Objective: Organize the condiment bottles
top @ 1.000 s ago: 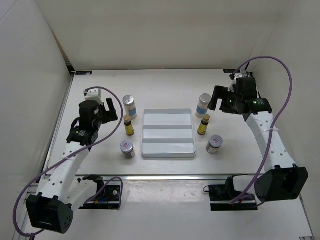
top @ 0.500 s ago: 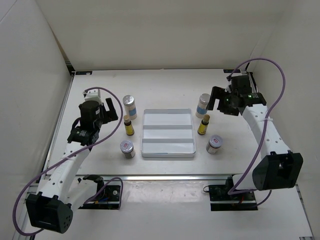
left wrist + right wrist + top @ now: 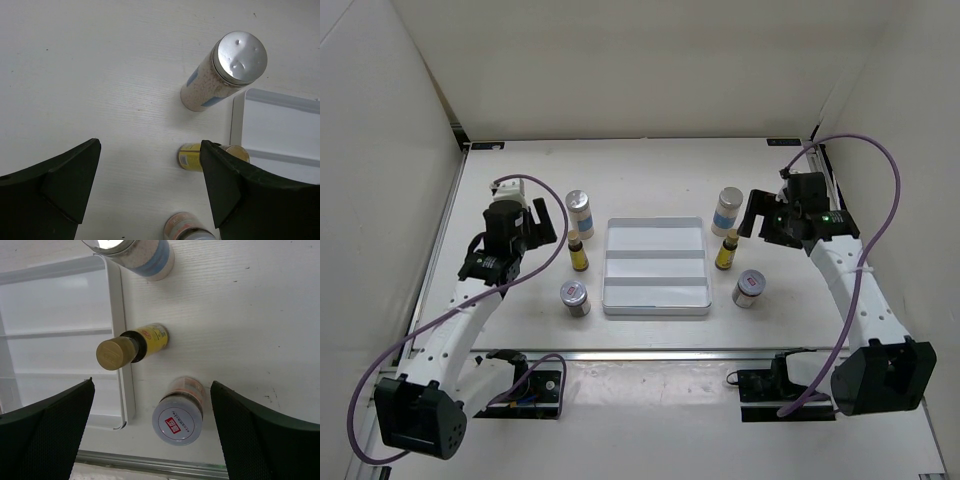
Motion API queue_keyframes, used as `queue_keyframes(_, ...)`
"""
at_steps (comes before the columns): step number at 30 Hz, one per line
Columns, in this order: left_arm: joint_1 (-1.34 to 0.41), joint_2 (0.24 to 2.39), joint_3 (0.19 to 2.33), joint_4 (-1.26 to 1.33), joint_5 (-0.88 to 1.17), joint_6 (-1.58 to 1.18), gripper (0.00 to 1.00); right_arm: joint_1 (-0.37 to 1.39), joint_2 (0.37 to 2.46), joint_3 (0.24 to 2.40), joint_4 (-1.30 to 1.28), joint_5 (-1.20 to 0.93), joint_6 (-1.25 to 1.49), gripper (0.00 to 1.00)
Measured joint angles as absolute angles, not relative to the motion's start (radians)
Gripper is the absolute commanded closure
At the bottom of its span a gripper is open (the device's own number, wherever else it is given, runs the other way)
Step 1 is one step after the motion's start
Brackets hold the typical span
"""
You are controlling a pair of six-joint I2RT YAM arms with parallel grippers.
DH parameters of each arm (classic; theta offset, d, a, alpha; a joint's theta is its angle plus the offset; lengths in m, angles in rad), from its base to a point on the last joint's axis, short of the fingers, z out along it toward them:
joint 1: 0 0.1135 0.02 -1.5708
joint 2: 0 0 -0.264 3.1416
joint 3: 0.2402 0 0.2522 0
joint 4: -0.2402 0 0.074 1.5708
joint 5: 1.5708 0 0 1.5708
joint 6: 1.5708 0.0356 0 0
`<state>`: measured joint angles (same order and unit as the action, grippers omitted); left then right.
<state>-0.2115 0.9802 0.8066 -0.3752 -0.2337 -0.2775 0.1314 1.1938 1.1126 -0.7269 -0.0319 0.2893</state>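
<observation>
My right gripper is open and should next move down and over the squat jar's silver lid (image 3: 751, 284) (image 3: 177, 421), with its fingers centered around the jar. The jar stands clear beside the yellow bottle.
Three condiment bottles stand left of the tray: a white bottle (image 3: 579, 210) (image 3: 225, 70), a yellow bottle (image 3: 578, 253) (image 3: 192, 156) and a squat jar (image 3: 574, 296) (image 3: 187, 229). Three more stand to its right: a white bottle (image 3: 727, 209) (image 3: 135, 257), a yellow bottle (image 3: 727, 250) (image 3: 132, 347) and a jar (image 3: 750, 288) (image 3: 177, 415). My left gripper (image 3: 544, 233) (image 3: 150, 170) hangs open just left of the left yellow bottle, holding nothing. My right gripper (image 3: 754, 212) (image 3: 152, 410) hovers open above the right jar and yellow bottle, also holding nothing.
The flat white-grey tray (image 3: 655, 235) (image 3: 280, 125) (image 3: 55, 305) with three compartments lies in the middle between the two rows of bottles. White walls enclose the table on the left, back and right. A metal rail runs along the near edge (image 3: 650, 352).
The right arm has swung back toward the near side and now hangs over the right yellow bottle and jar. The left gripper has shifted slightly toward the left bottles.
</observation>
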Motion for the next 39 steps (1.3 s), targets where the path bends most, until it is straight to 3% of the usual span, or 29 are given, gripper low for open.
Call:
queue_keyframes(2, -0.212, 0.984, 0.807, -0.379, -0.231, -0.277, 0.0, 0.131, 1.191, 1.112, -0.722, -0.024, 0.29, 0.0)
queue_keyframes(18, -0.219, 0.96, 0.807, -0.384, -0.252, -0.297, 0.0, 0.244, 1.396, 1.184, -0.786, 0.077, 0.309, 0.01)
queue_keyframes(30, -0.219, 0.96, 0.807, -0.389, -0.26, -0.297, 0.0, 0.26, 1.319, 1.033, -0.829, 0.135, 0.38, 0.02)
queue_keyframes(39, -0.219, 0.96, 0.807, -0.389, -0.273, -0.297, 0.0, 0.261, 1.317, 0.95, -0.839, 0.11, 0.422, 0.17)
